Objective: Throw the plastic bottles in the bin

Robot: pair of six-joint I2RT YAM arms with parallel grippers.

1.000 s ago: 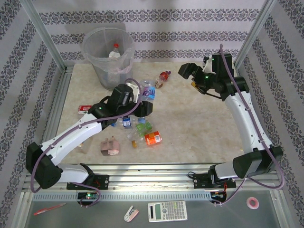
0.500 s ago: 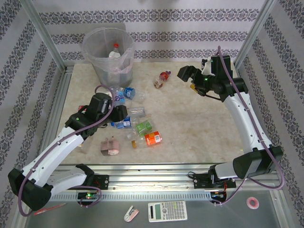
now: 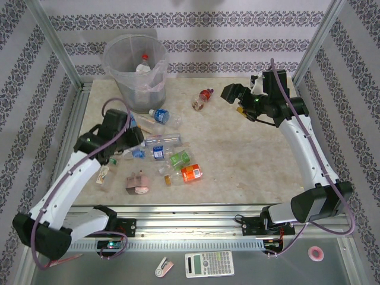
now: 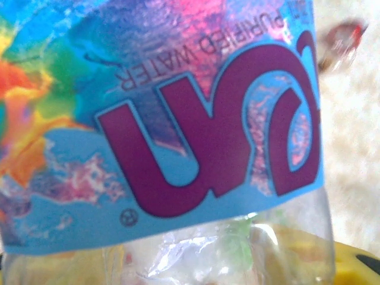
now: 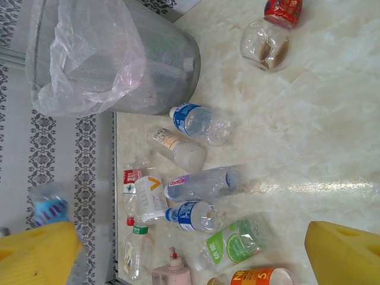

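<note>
My left gripper will next carry the plastic bottle outward past the bin's rim and release it above the red-capped one, because the bin's opening [image 3: 136,56] is outward of the gripper.
Several plastic bottles [image 3: 169,138] [image 5: 202,181] lie in a loose pile left of centre on the marble table [image 3: 255,154]. A red-labelled one [image 3: 203,98] [image 5: 273,32] lies apart, further back. The bin [image 3: 116,71] [image 5: 119,65] stands at the far left corner with a red-capped bottle [image 3: 143,62] inside. My left gripper [image 3: 132,141] hovers at the pile's left side. It is shut on a plastic bottle [image 4: 196,148] with a multicoloured label, pressed close to the left wrist camera, a yellow pad [image 4: 356,261] beside it. My right gripper [image 3: 235,100] [image 5: 190,255] hangs open at the far right.
A pink lumpy object [image 3: 138,183] [image 5: 172,276] lies near the front of the pile. Metal frame posts [image 3: 50,41] and patterned walls close in the table. A calculator [image 3: 209,263] and a pink tape roll [image 3: 316,253] lie below the front rail.
My left arm has swung from the pile's far right side to its left side, carrying the bottle with it. The right arm has hardly moved.
</note>
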